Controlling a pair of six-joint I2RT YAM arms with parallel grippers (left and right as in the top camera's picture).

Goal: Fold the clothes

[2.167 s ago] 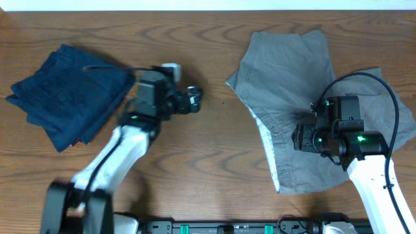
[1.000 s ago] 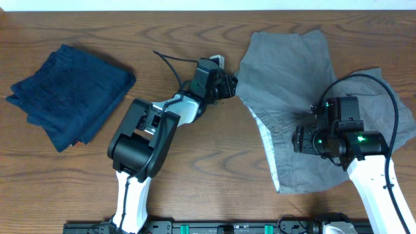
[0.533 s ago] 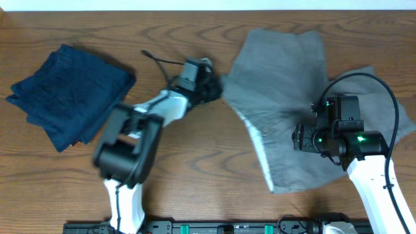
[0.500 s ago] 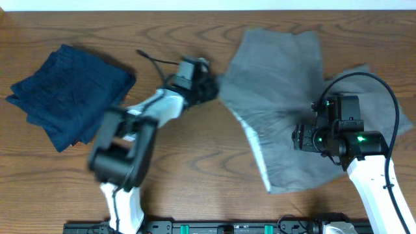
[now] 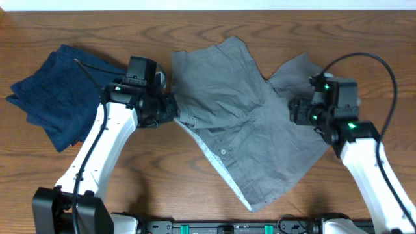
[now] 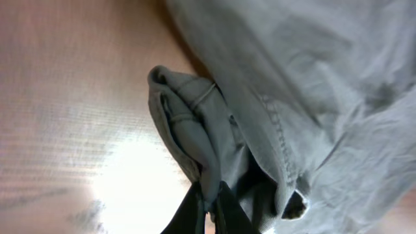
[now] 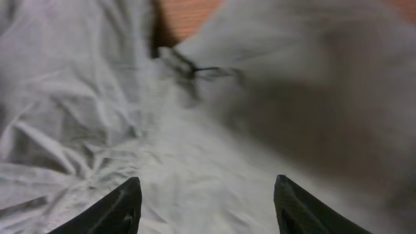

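The shorts' edge is bunched into a fold, so I will pull my left gripper outward to the bare tabletop (image 5: pixel 168 80) (image 6: pixel 153 42) beside the shorts' far part and let go of the shorts.
The grey shorts (image 5: pixel 247 123) lie spread and rumpled across the middle of the table. Their buttoned waistband and pale lining run along the lower left edge. My left gripper (image 5: pixel 173 109) is at the shorts' left edge. In the left wrist view it (image 6: pixel 208 207) is shut on a bunched fold of the grey cloth (image 6: pixel 195 130). My right gripper (image 5: pixel 297 110) hovers over the shorts' right part. In the right wrist view it (image 7: pixel 208 198) is open, and only grey fabric (image 7: pixel 97 130) lies under its fingers. A folded dark navy garment (image 5: pixel 65 94) rests at the far left.
Bare wooden tabletop (image 5: pixel 162 182) shows in front of the shorts and between the two garments. The left arm's wrist reaches over the navy garment's right edge. A strip of table (image 7: pixel 188 16) shows past the cloth in the right wrist view.
My left gripper closed on the shorts' edge and dragged them left toward the table's middle. The right gripper stayed above the cloth and shifted toward the back.
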